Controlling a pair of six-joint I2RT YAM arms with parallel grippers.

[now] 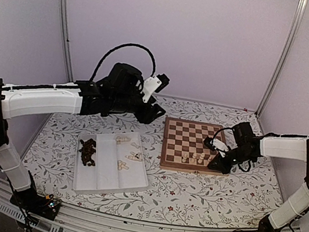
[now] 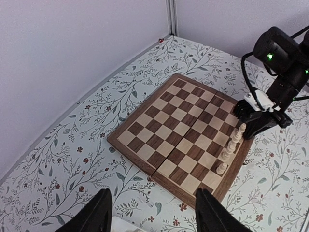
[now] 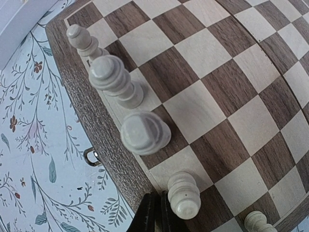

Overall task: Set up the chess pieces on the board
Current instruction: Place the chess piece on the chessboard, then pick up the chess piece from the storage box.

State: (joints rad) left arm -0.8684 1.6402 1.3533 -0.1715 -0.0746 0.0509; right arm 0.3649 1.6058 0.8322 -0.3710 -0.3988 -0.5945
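I will move my left gripper back and down next, onto a loose cream piece (image 1: 135,157) by the tray's board side. That piece is still unplaced below the gripper, nearer my base.
The board (image 1: 190,134) lies right of centre on the table, and it also fills most of the right wrist view (image 2: 178,130). Several cream chess pieces (image 1: 198,157) stand in a row along its near edge (image 2: 231,147). My right gripper (image 1: 221,164) is low at the board's near right corner. In the right wrist view its fingers (image 3: 157,199) are shut together with nothing between them, just beside a cream piece (image 3: 184,195) and over the board's rim (image 3: 104,140). My left gripper (image 1: 156,111) hovers open and empty left of the board (image 2: 153,191).
A white three-compartment tray (image 1: 105,167) sits left of the board. Dark brown pieces (image 1: 87,151) are heaped in its left compartment and loose cream pieces (image 1: 127,156) lie in its right one. White walls close in the floral tabletop at the back and sides.
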